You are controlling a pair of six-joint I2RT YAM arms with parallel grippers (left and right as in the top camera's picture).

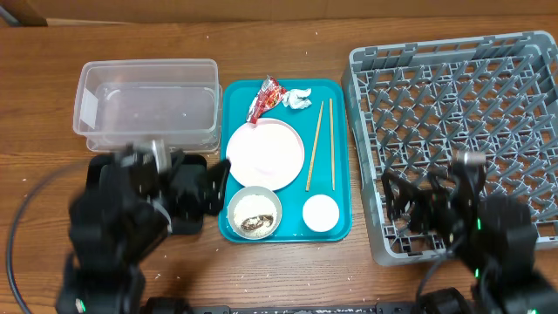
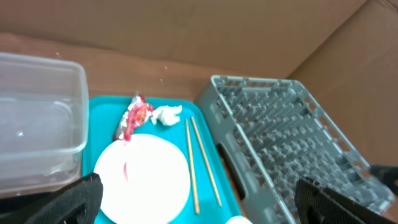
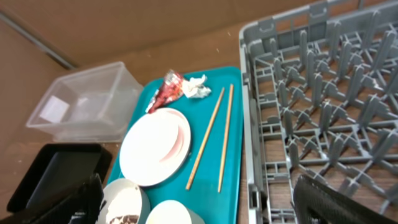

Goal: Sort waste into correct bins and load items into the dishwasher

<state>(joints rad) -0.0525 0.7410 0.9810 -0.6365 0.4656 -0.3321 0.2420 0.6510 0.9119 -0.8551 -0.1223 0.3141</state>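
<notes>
My left gripper is to go past the bowl next and then down onto the rim of the cup at the tray's near corner by the rack.
On the teal tray [image 1: 340, 187] lie a pink plate [image 1: 264, 155], a red wrapper [image 1: 266, 98], a white tissue [image 1: 296, 98], two chopsticks [image 1: 319, 144], a white bowl [image 1: 255, 212] holding food scraps [image 1: 253, 224], and a white cup [image 1: 320, 212]. The grey dish rack [image 1: 462, 105] stands to the right, the clear tub [image 1: 148, 105] to the left. The black tray [image 3: 56, 174] is mostly hidden under my left arm in the overhead view. My left gripper [image 1: 205, 187] is open and empty at the tray's left edge; in its wrist view [image 2: 199, 208] it hangs above the plate [image 2: 143, 177]. My right gripper [image 1: 417, 196] [image 3: 202, 202] is open and empty over the rack's front-left corner.
Cardboard walls [image 2: 249, 31] rise behind the wooden table. The teal tray sits tight between the clear tub and the rack. A black cable [image 1: 22, 218] loops at the left front.
</notes>
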